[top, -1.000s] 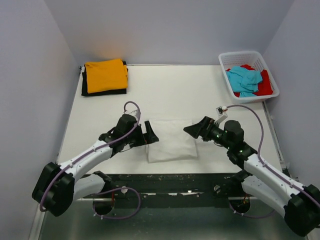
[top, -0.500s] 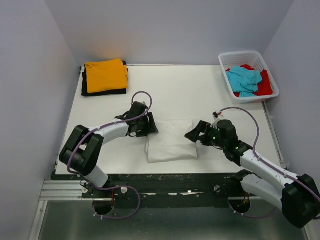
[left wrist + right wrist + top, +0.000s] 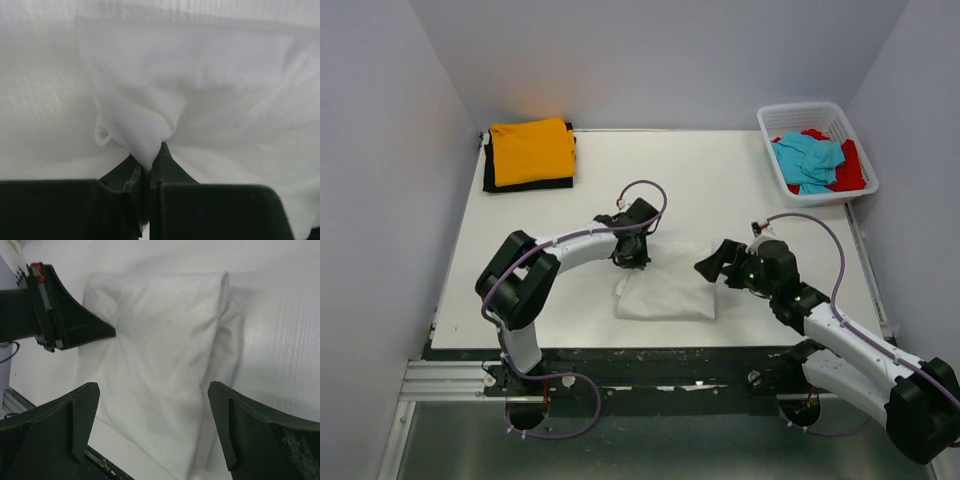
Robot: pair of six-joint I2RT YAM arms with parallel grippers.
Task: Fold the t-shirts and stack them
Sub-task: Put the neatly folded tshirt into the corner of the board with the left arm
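My left gripper lifts the white t-shirt (image 3: 665,292) next, carries it outward and releases it onto the folded orange t-shirt (image 3: 531,149), because that one tops the stack.
A folded white t-shirt (image 3: 665,292) lies near the table's front edge. My left gripper (image 3: 633,256) is at its far left corner, shut on a pinched fold of the white cloth (image 3: 145,135). In the right wrist view the left gripper (image 3: 75,327) touches the shirt (image 3: 160,340) at that corner. My right gripper (image 3: 706,266) hovers at the shirt's right edge, open, with nothing between its fingers (image 3: 225,430). A folded orange t-shirt (image 3: 531,149) lies on a black one (image 3: 525,185) at the far left corner. Turquoise (image 3: 808,159) and red (image 3: 852,172) t-shirts lie crumpled in the basket.
The white lattice basket (image 3: 802,111) stands at the far right corner of the table (image 3: 680,180). Grey walls close in on three sides. A dark metal rail (image 3: 650,365) runs along the near edge by the arm bases.
My left gripper swung right, reached the white shirt's far left corner and went from open to shut on the cloth. The right gripper stayed open and moved lower.
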